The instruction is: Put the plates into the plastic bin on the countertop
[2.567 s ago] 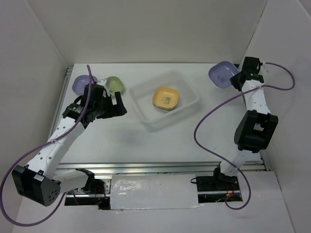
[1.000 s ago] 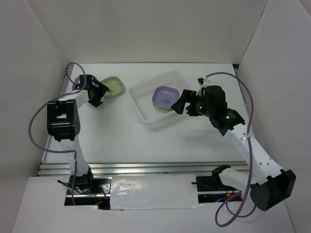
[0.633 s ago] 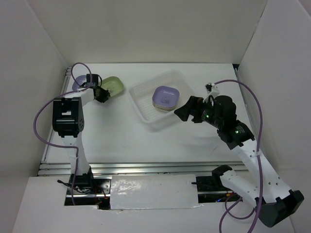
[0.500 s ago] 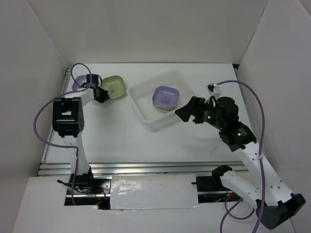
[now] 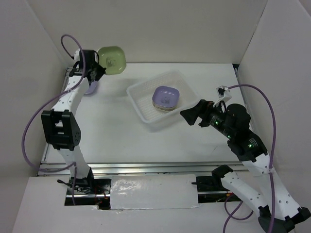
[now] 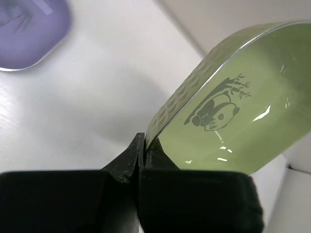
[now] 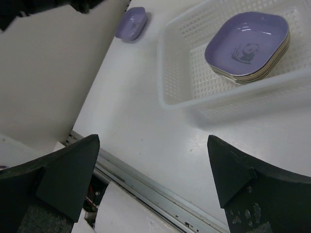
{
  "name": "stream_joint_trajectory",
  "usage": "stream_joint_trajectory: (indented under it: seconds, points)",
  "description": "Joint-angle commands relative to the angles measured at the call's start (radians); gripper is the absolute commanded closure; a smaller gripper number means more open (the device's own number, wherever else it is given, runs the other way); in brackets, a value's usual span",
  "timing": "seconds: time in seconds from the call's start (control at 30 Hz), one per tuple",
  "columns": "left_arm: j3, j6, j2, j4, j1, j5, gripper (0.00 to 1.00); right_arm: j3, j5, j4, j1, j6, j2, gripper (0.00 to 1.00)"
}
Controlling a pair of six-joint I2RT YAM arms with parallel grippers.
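The bin's purple-topped stack [image 5: 165,96] is below my left gripper and to its right in the top view. I will bring the green plate [image 5: 112,59] there, lower it and let it go.
My left gripper [image 5: 98,69] is shut on the rim of a green plate [image 5: 112,59] and holds it tilted in the air above the back left of the countertop [image 5: 112,131]. In the left wrist view the jaws [image 6: 143,147] pinch the edge of the green plate [image 6: 233,111], which shows a panda mark. A purple plate [image 5: 90,87] lies on the table under that arm. The plastic bin [image 5: 141,99] holds a stack topped by a purple plate [image 5: 166,96]. My right gripper [image 5: 191,115] hangs open and empty to the right of the bin.
White walls close in the back, left and right. A metal rail [image 5: 146,167] runs along the front edge. In the right wrist view the bin [image 7: 177,82] with its purple-topped stack [image 7: 247,44] lies ahead, and the loose purple plate [image 7: 132,23] lies far left.
My left gripper shut on the green plate's rim and lifted it off the countertop toward the back left. My right arm drew back from the bin, its gripper now open after being shut.
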Motion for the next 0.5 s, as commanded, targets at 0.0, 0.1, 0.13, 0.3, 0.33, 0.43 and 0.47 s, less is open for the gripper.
stream_joint_trajectory:
  seconds: [0.0,0.1,0.13,0.3,0.33,0.43,0.47]
  points:
    - [0.067,0.131,-0.158,-0.044,-0.081,-0.063,1.00,0.029,0.030,-0.028,0.009,0.010,-0.020,0.00]
    - [0.032,0.124,-0.226,-0.107,-0.151,-0.003,1.00,0.029,0.049,-0.038,0.011,0.021,-0.036,0.00]
    - [0.004,0.121,-0.240,-0.073,-0.197,0.017,1.00,0.029,0.053,-0.043,0.011,0.026,-0.040,0.00]
    - [-0.063,0.127,-0.245,-0.065,-0.308,0.168,1.00,0.032,0.070,-0.075,0.009,0.036,-0.078,0.00]
    - [-0.054,0.127,-0.219,-0.079,-0.350,0.162,1.00,0.032,0.075,-0.083,0.009,0.041,-0.086,0.00]
    - [-0.033,0.113,-0.163,-0.090,-0.414,0.137,1.00,0.026,0.090,-0.104,0.008,0.047,-0.118,0.00]
    - [-0.025,0.104,-0.145,-0.084,-0.423,0.143,1.00,0.023,0.090,-0.115,0.007,0.050,-0.125,0.00]
